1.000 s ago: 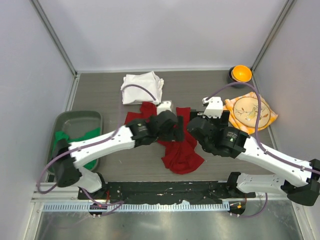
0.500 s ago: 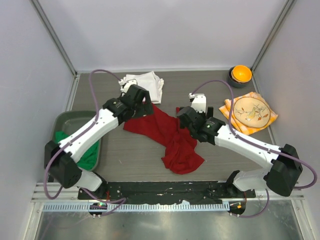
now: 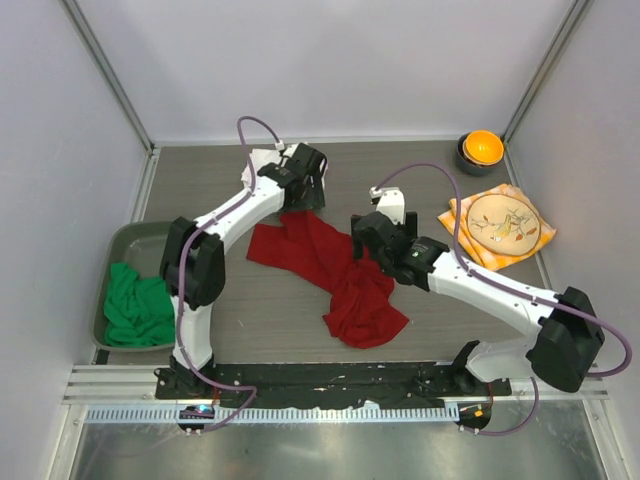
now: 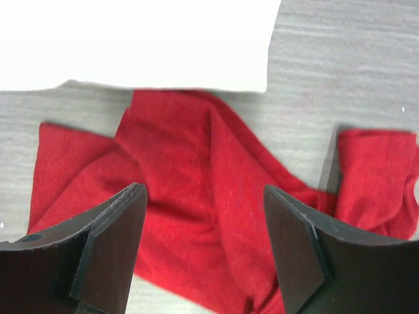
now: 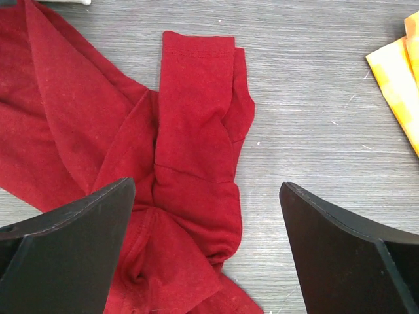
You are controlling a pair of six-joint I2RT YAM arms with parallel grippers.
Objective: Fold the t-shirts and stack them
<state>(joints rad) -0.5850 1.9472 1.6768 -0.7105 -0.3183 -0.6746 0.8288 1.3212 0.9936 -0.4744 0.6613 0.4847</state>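
Note:
I will move my right gripper outward and down onto the sleeve's far corner [image 5: 226,48] next, on the orange cloth's side. That corner of the sleeve lies flat, with bare table beyond it.
The red t-shirt [image 3: 330,265] lies crumpled and partly spread on the table's middle. My left gripper [image 3: 304,200] is open and empty, hovering over its back edge beside the white t-shirt [image 3: 262,160], which the arm partly hides. In the left wrist view the red shirt [image 4: 196,163] lies below my left gripper [image 4: 203,222], with the white shirt [image 4: 131,39] at the top. My right gripper [image 3: 362,238] is open and empty above the red shirt's right sleeve [image 5: 196,124]; it [image 5: 206,216] touches nothing. The green t-shirt [image 3: 140,312] lies bunched in the tray.
A grey-green tray [image 3: 150,240] stands at the left edge. An orange patterned cloth [image 3: 500,225] lies at the right, its corner showing in the right wrist view [image 5: 399,72]. An orange bowl [image 3: 482,148] stands in the back right corner. Walls enclose the table.
My left gripper has left the middle of the red shirt, which now lies spread to the left. My left arm has swung back toward the white shirt, uncovering the green one. My right gripper has come lower.

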